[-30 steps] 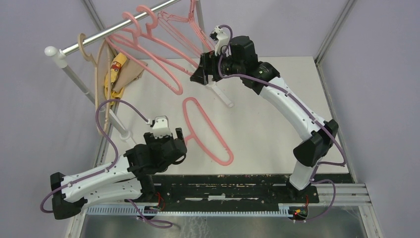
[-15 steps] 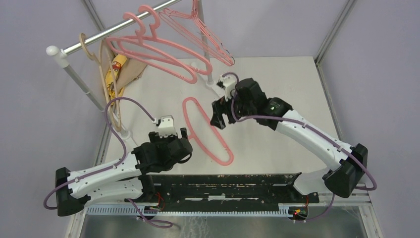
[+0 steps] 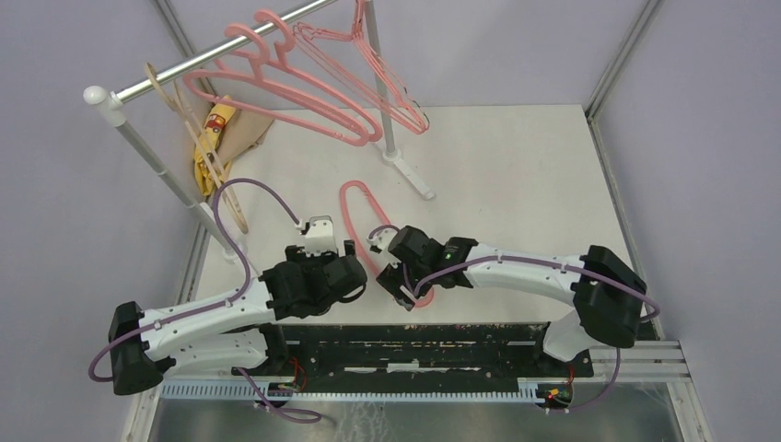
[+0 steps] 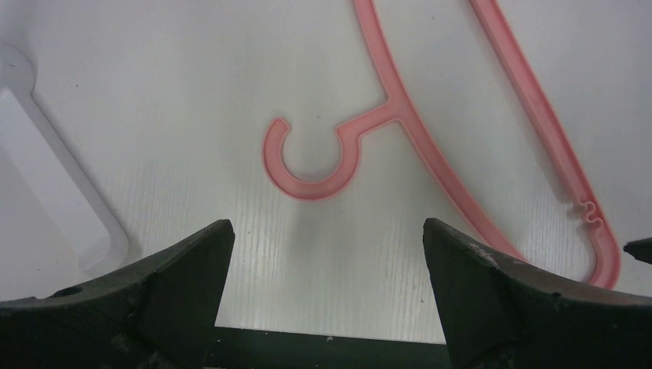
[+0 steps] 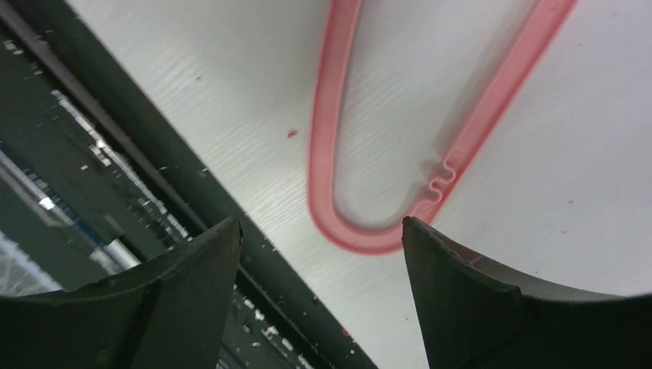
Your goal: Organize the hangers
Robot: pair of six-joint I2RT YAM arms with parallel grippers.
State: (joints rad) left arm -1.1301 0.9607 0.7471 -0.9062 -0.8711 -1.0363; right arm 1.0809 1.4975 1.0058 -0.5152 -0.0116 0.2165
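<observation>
Next, my right gripper will lower and slide to the left in the top view onto the pink hanger's hook-side arm, because that arm points between its open fingers.
A thick pink plastic hanger [image 3: 354, 206] lies flat on the white table. In the left wrist view its hook [image 4: 311, 161] lies just ahead of my open, empty left gripper [image 4: 323, 231]. In the right wrist view its rounded, notched end [image 5: 361, 231] lies just ahead of my open, empty right gripper [image 5: 319, 231], near the table's front edge. In the top view the left gripper [image 3: 345, 256] and the right gripper [image 3: 398, 284] sit at either side of this hanger's near part. Thick pink hangers [image 3: 276, 87], thin pink wire hangers [image 3: 368, 64] and a beige hanger [image 3: 198, 138] hang on the silver rail [image 3: 184, 74].
A yellow and tan cloth [image 3: 221, 129] lies on the table behind the beige hanger. The rack's white feet [image 3: 410, 170] rest on the table; one foot [image 4: 54, 200] lies left of my left gripper. A black mounting strip [image 3: 442, 343] runs along the near edge.
My right arm has swung down from the rail to the near end of the lying hanger. The hangers on the rail have swung. My left gripper has crept to the right.
</observation>
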